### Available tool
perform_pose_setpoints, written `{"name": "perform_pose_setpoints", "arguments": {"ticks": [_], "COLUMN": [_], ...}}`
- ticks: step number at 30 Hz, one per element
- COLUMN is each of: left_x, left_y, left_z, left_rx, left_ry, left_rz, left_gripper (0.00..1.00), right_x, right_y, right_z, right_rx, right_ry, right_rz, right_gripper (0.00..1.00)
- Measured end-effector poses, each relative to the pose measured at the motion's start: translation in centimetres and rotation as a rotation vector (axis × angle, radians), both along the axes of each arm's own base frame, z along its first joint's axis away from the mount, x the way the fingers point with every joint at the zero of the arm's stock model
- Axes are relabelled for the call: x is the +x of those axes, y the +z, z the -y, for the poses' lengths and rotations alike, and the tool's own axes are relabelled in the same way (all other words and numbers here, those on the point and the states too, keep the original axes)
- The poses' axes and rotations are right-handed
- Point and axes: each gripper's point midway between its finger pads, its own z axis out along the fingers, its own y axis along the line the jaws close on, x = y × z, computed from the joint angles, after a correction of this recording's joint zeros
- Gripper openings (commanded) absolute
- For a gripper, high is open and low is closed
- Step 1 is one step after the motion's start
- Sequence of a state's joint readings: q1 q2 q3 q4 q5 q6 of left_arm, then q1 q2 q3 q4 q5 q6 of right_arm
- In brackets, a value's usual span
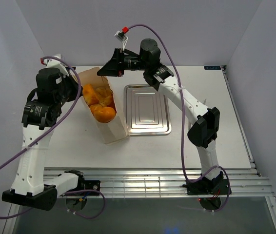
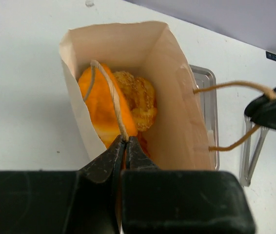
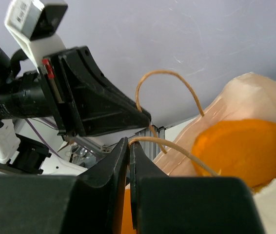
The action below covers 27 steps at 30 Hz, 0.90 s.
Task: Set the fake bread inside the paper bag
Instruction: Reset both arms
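Observation:
My left gripper is holding the bag's cord handle, and the fake bread (image 1: 99, 101) is already inside the bag. My left gripper needs to move away from the metal tray, beside the bag's opening, and release the handle.
The paper bag (image 1: 109, 127) is upright, mouth open, with the fake bread (image 1: 99, 101) inside as glossy orange pieces. In the left wrist view, my left gripper (image 2: 124, 140) is shut on one thin cord handle (image 2: 109, 90) above a long loaf (image 2: 99, 105) and a seeded roll (image 2: 135, 92). In the right wrist view, my right gripper (image 3: 129, 142) is shut on the other cord handle (image 3: 172, 148), beside the bag's wall (image 3: 240, 95) and orange bread (image 3: 247, 146). From above, the left gripper (image 1: 78, 89) and right gripper (image 1: 101, 72) flank the bag's mouth.
A silver metal tray (image 1: 147, 109) with nothing on it sits just right of the bag. Pale grey walls close in the table's back and sides. A slatted rail (image 1: 143, 183) runs along the near edge between the arm bases.

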<state>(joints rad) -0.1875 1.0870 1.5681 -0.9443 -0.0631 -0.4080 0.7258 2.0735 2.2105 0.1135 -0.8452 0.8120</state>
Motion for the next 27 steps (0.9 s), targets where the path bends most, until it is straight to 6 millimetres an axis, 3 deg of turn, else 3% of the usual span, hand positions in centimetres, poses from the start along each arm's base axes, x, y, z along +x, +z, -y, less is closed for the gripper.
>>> {"name": "perform_pose_setpoints", "arguments": {"ticks": [3,8,12,17,20,23,24,25,27], "left_x": [1.9,2.2,2.7,2.9,2.8,2.8,2.9,3.1,3.1], "left_y": [0.7,1.2,-0.5,-0.1,-2.6,-4.0,-4.1,-4.0,-3.7], "left_z": [-0.5,-1.7,-3.5,-4.2,-4.5,-4.8,-4.8,-4.8,-4.7], "left_rx": [0.037,0.085,0.123,0.123,0.107,0.091,0.086,0.081,0.073], "left_ry": [0.026,0.057,0.116,0.144,0.144,0.145,0.145,0.142,0.137], "left_rz": [0.032,0.017,0.018,0.052,0.030,-0.005,-0.006,-0.003,0.008], "left_gripper": [0.00,0.00,0.00,0.00,0.00,0.00,0.04,0.18,0.32], "right_x": [0.4,0.8,0.8,1.0,1.2,1.5,1.7,1.9,2.1], "right_y": [-0.4,-0.2,0.0,-0.8,-1.8,-3.0,-3.5,-3.9,-4.5], "right_z": [-0.3,0.0,0.1,0.0,-0.1,0.2,0.3,0.4,0.5], "right_rx": [-0.002,0.014,0.029,0.027,0.014,-0.007,-0.014,-0.021,-0.031], "right_ry": [-0.003,-0.005,0.007,0.001,-0.002,-0.010,-0.014,-0.018,-0.023], "right_rz": [0.006,0.026,0.044,0.063,0.056,0.035,0.030,0.025,0.017], "right_gripper": [0.08,0.08,0.08,0.08,0.10,0.24,0.29,0.37,0.49]}}
